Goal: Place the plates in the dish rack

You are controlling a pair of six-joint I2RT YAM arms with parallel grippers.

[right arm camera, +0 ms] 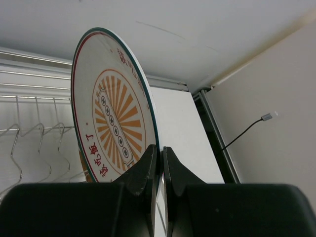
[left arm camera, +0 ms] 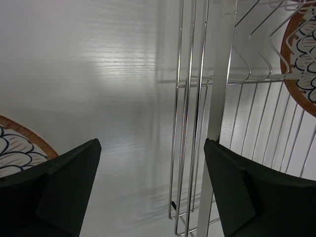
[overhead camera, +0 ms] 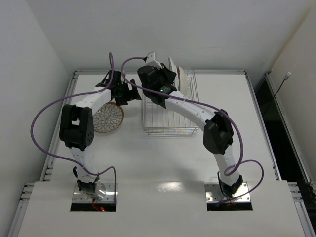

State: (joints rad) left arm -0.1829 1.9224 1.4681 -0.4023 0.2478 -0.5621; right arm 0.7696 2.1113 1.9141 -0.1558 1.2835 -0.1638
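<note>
My right gripper holds the sunburst plate and should bring it down among the dish rack's wires next, beside the lattice plate.
My right gripper [right arm camera: 160, 150] is shut on the rim of the white-rimmed plate with the orange sunburst centre [right arm camera: 113, 108]. It holds that plate on edge over the far end of the dish rack [overhead camera: 168, 129]; from above the gripper [overhead camera: 167, 75] sits beside the plate [overhead camera: 173, 66]. A lattice-patterned plate [left arm camera: 303, 59] stands in the rack among the tines [overhead camera: 182, 78]. Another lattice plate [overhead camera: 107, 117] lies flat on the table left of the rack. My left gripper [left arm camera: 150, 163] hangs open and empty above the rack's left edge [left arm camera: 197, 123], between that flat plate [left arm camera: 19, 148] and the rack.
The white table [overhead camera: 163, 168] has raised rails along its edges. Walls close in at the left and back. A dark gap with a cable [overhead camera: 281, 86] runs along the right side. Purple cables [overhead camera: 44, 113] loop from both arms.
</note>
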